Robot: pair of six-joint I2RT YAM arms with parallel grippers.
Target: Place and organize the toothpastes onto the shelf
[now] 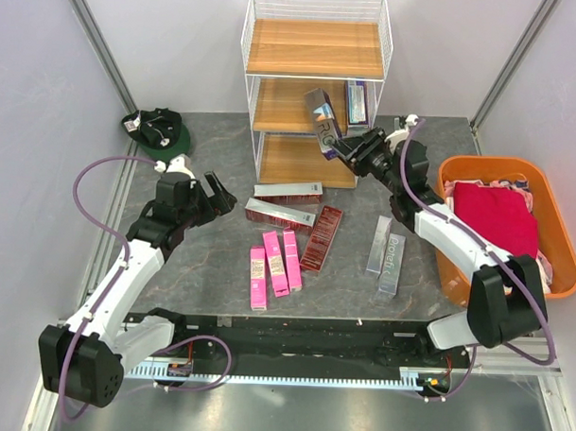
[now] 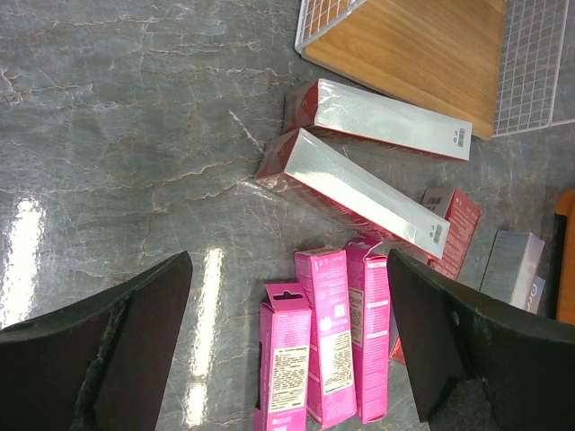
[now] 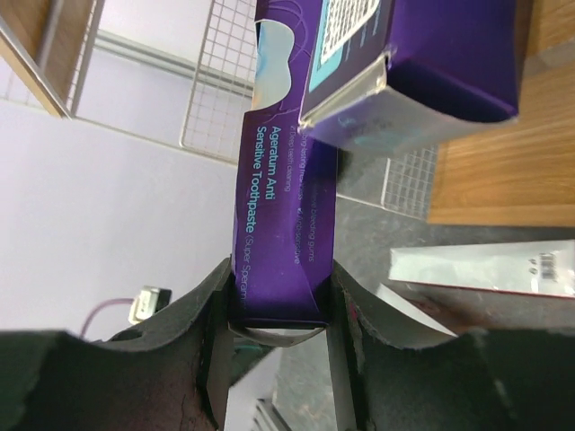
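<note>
I should next turn my right gripper to make the held box straight. Then I should push the box outward onto the middle board of the shelf, next to the shelved box.
The white wire shelf [image 1: 311,84] stands at the back of the table, and one purple toothpaste box [image 1: 356,102] stands on its middle board. My right gripper [image 1: 345,147] is shut on the end of a purple and silver toothpaste box [image 1: 322,122] [image 3: 287,224], tilted in front of that middle board. The right wrist view shows the shelved box [image 3: 413,63] just above it. Three dark red boxes [image 1: 288,191] [image 2: 377,118], three pink boxes [image 1: 275,262] [image 2: 329,337] and two silver boxes [image 1: 385,252] lie on the table. My left gripper [image 1: 216,192] [image 2: 287,269] hangs open above the pink boxes, holding nothing.
An orange tub [image 1: 488,166] full of cloth sits at the right edge of the table. A dark green object [image 1: 157,128] lies at the back left. Pale walls close in the table on the left, right and back.
</note>
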